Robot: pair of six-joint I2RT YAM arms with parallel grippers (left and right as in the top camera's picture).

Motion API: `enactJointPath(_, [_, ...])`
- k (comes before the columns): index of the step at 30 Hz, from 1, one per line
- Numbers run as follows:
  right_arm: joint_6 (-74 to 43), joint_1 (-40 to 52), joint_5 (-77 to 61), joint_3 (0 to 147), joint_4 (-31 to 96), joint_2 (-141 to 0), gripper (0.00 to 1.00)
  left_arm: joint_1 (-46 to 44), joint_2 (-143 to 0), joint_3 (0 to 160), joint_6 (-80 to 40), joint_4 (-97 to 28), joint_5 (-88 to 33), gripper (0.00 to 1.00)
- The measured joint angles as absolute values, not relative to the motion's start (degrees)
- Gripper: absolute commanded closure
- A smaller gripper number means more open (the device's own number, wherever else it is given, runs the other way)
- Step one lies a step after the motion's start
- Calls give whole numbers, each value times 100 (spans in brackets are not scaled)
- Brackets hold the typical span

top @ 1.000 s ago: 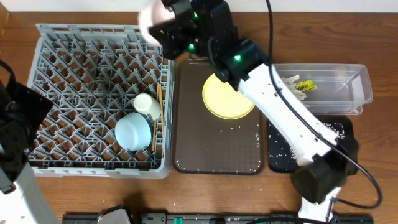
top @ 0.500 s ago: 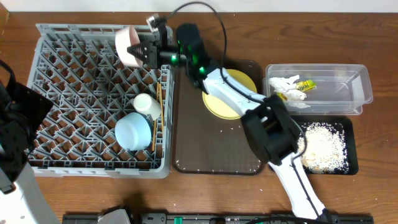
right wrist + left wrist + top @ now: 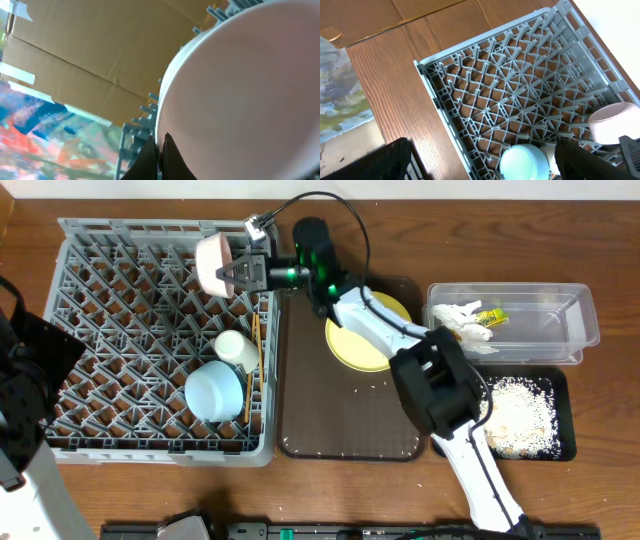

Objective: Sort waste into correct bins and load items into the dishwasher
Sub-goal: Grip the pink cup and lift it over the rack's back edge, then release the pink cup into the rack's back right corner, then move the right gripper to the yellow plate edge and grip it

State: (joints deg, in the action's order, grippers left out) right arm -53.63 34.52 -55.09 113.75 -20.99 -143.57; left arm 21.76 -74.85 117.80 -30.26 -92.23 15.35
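My right gripper shifts toward the rack's edge by the brown tray next, before it lowers the pinkish-white bowl onto the rack's wires.
My right gripper [image 3: 240, 272] is shut on the rim of a pale pinkish-white bowl [image 3: 213, 263] and holds it above the far right part of the grey dish rack [image 3: 110, 270]. In the right wrist view the bowl [image 3: 250, 95] fills the right half of the frame, with the fingers [image 3: 161, 150] pinching its rim. A light blue bowl [image 3: 214, 391], a white cup [image 3: 236, 349] and wooden chopsticks [image 3: 254, 370] sit in the rack. The yellow plate [image 3: 365, 340] lies on the brown tray [image 3: 350, 420]. My left gripper [image 3: 480, 165] is open above the rack's left edge; the blue bowl [image 3: 524, 162] shows between its fingers.
The clear tub [image 3: 540, 320] holds the napkin and the green-and-yellow wrapper [image 3: 478, 318]. The black tray [image 3: 560, 410] holds white crumbs [image 3: 515, 415]. A few crumbs lie on the brown tray. My left arm [image 3: 25, 390] stands at the table's left edge.
My right arm has come down over the rack's far right corner, carrying the pale bowl. In the last half second the bowl shifted slightly right and down. The left arm has not moved.
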Motion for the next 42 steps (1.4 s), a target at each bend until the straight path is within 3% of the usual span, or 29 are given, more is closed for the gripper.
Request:
enactJointPath(5, [-5430,3267,-5723,11386,-1750,-14309,94,2176,-7485,11780,-3026,-9223,1535,7])
enactJointPath(8, [-5485,3162,-5671,11371,-1487,-14313,85,2176,-7485,11780,-3026,-9223,1535,7])
enactJointPath(16, [-5229,3052,-5579,11351,-449,-14324,77,2176,-7485,11780,-3024,-9223,1535,7])
enactJointPath(23, [-3994,2928,-4963,11316,1780,-13767,71,2176,-7485,11780,-3026,-9223,1535,7])
enactJointPath(28, [-2665,2790,-3096,11295,3756,-12641,64,2176,-7485,11780,-3026,-9223,1535,7])
enactJointPath(30, [-2165,2781,-2270,11297,4307,-12213,57,2176,-7485,11780,-3024,-9223,1535,7])
enactJointPath(31, [-1763,2788,-1697,11332,4707,-11931,46,2176,-7485,11780,-3024,-9225,1538,7])
enactJointPath(33, [-1428,2794,-1245,11378,5120,-11762,1,2176,-7485,11780,-3024,-9223,1535,7])
enactJointPath(37, [-884,2794,-355,11231,6173,-11780,2,2176,-7485,11780,-3024,-9225,1535,7])
enactJointPath(40, [-740,2797,-366,10766,6173,-11933,40,2176,-7485,11780,-3024,-9223,1535,7])
enactJointPath(42, [-718,2821,-471,10379,5979,-12009,49,2176,-7485,11780,-3024,-9225,1535,7])
